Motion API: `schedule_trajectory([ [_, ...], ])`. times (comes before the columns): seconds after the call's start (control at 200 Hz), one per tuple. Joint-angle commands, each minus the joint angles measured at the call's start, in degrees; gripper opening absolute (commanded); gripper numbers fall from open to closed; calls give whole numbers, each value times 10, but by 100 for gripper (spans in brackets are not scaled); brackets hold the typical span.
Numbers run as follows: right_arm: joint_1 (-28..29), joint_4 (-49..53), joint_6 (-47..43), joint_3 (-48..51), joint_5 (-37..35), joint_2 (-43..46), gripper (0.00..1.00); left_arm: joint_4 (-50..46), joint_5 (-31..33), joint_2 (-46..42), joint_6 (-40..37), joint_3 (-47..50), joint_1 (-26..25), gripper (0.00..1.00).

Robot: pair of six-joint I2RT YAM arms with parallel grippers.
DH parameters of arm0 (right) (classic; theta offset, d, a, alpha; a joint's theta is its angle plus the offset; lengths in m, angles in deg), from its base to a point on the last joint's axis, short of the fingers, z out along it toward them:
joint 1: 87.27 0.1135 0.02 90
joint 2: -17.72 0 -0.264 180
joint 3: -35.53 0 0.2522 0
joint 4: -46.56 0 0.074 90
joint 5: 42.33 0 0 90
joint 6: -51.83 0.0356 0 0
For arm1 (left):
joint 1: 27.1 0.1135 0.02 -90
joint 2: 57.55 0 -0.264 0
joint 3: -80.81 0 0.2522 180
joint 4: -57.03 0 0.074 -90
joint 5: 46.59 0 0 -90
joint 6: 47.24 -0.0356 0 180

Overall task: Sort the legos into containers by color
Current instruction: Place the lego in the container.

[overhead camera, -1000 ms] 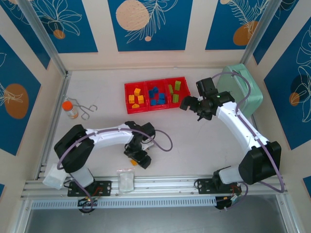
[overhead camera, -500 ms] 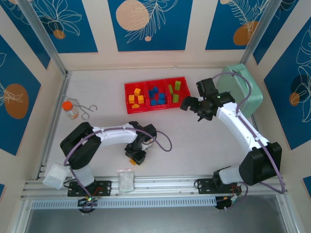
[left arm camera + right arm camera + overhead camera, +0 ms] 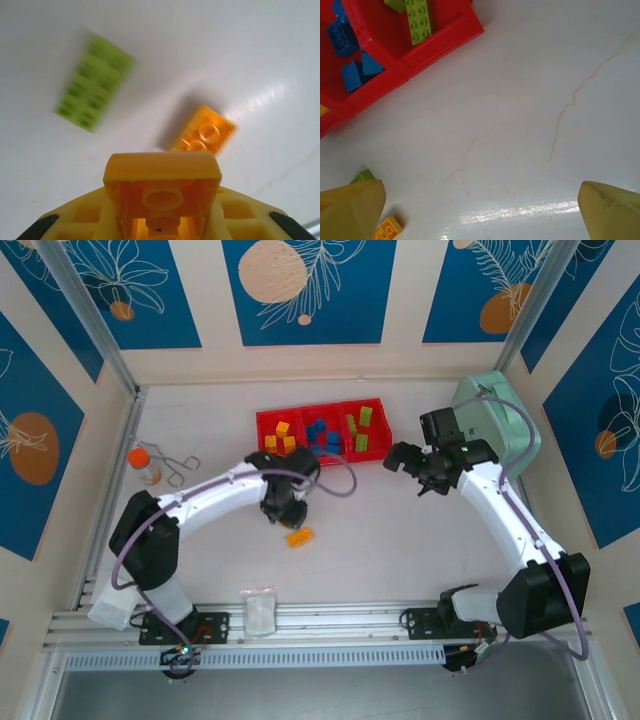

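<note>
Next, my left gripper carries the orange-yellow brick outward over the bin holding orange-yellow legos, then releases it there.
The red three-bin tray (image 3: pixel 262 420) stands at the back centre, holding orange-yellow legos (image 3: pixel 279 439) in its left bin, blue legos (image 3: pixel 322 437) in the middle and lime green legos (image 3: pixel 358 424) on the right. My left gripper (image 3: pixel 283 502) hovers just in front of the tray. In the left wrist view it (image 3: pixel 162 205) is shut on an orange-yellow brick (image 3: pixel 162 172). Below it on the table lie a loose orange brick (image 3: pixel 205 135) (image 3: pixel 299 537) and a blurred lime green brick (image 3: pixel 94 82). My right gripper (image 3: pixel 420 468) (image 3: pixel 480 215) is open over bare table right of the tray (image 3: pixel 435 42).
A mint-green rounded case (image 3: pixel 500 420) sits at the back right, close behind the right arm. An orange-capped bottle (image 3: pixel 147 466) and metal tongs (image 3: pixel 180 468) lie at the left. A small plastic bag (image 3: pixel 260 612) rests on the front rail.
The left arm swung from near the front edge up toward the tray, carrying an orange-yellow brick; a loose orange brick now shows on the table. The right gripper shifted slightly right.
</note>
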Motion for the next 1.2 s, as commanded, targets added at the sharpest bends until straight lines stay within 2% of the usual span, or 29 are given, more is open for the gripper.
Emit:
schedule_trajectory([
  [0.0, -7, 10, 5, 19, -1, 31, 99, -22, 27, 40, 8, -81, 45, 21],
  [0.165, -23, 4, 6, 60, 7, 77, 99, -84, 33, 151, -17, -247, 95, 25],
  [0.365, -62, 24, -11, 92, 23, 114, 99, -125, 40, 261, 3, -409, 140, 25],
  [0.695, -116, 25, -26, 135, 53, 155, 99, -131, 70, 347, 9, -502, 178, 26],
  [0.725, -119, 24, -27, 135, 55, 154, 99, -129, 71, 349, 8, -505, 181, 29],
  [0.78, -122, 24, -30, 134, 59, 151, 99, -126, 76, 351, 7, -510, 184, 42],
  [0.855, -126, 21, -32, 133, 66, 147, 99, -118, 81, 350, -4, -514, 186, 65],
  [0.92, -127, 17, -34, 131, 77, 143, 99, -117, 93, 347, -12, -518, 187, 78],
  [1.08, -127, 15, -43, 124, 100, 132, 99, -112, 102, 316, -42, -512, 189, 100],
  [1.196, -127, 10, -42, 121, 110, 125, 99, -91, 104, 274, -40, -471, 189, 99],
])
